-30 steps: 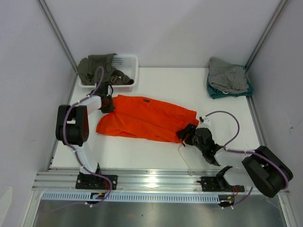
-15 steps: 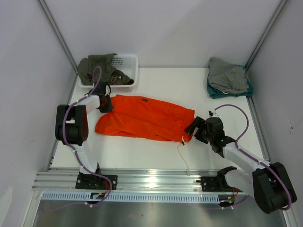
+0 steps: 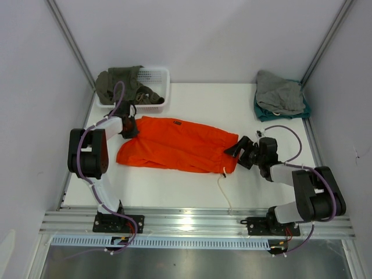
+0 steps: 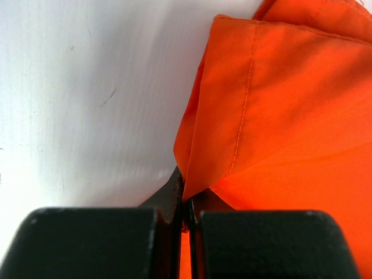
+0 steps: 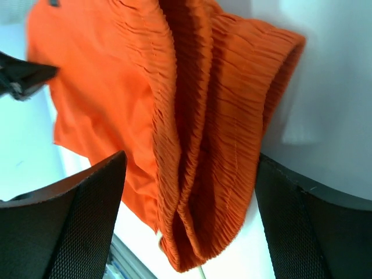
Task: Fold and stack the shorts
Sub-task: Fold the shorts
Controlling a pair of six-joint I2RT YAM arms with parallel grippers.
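The shorts' gathered waistband is just to the left of my right gripper in the top view. My right gripper should move gently that way, with its fingers on both sides of the waistband, and close them.
The bright orange shorts (image 3: 177, 145) lie flat across the middle of the table, leg ends to the left and gathered waistband (image 5: 215, 145) to the right. My left gripper (image 3: 129, 129) is at their far left corner, shut on a fold of the orange hem (image 4: 232, 133); in the left wrist view that gripper (image 4: 187, 203) pinches the cloth edge. My right gripper (image 3: 239, 152) sits low at the waistband end, open. In the right wrist view the right gripper (image 5: 189, 168) has its jaws standing wide on either side of the waistband. A white drawstring (image 3: 224, 192) trails toward the near edge.
A white basket (image 3: 158, 77) holding an olive-green garment (image 3: 119, 84) stands at the back left, just behind the left gripper. A grey and teal pile of garments (image 3: 281, 96) lies at the back right. The metal rail (image 3: 186, 218) runs along the near edge.
My right gripper has opened wide and swung back and to the right, from the shorts' near right corner to the waistband end. The left gripper has kept its grip in place.
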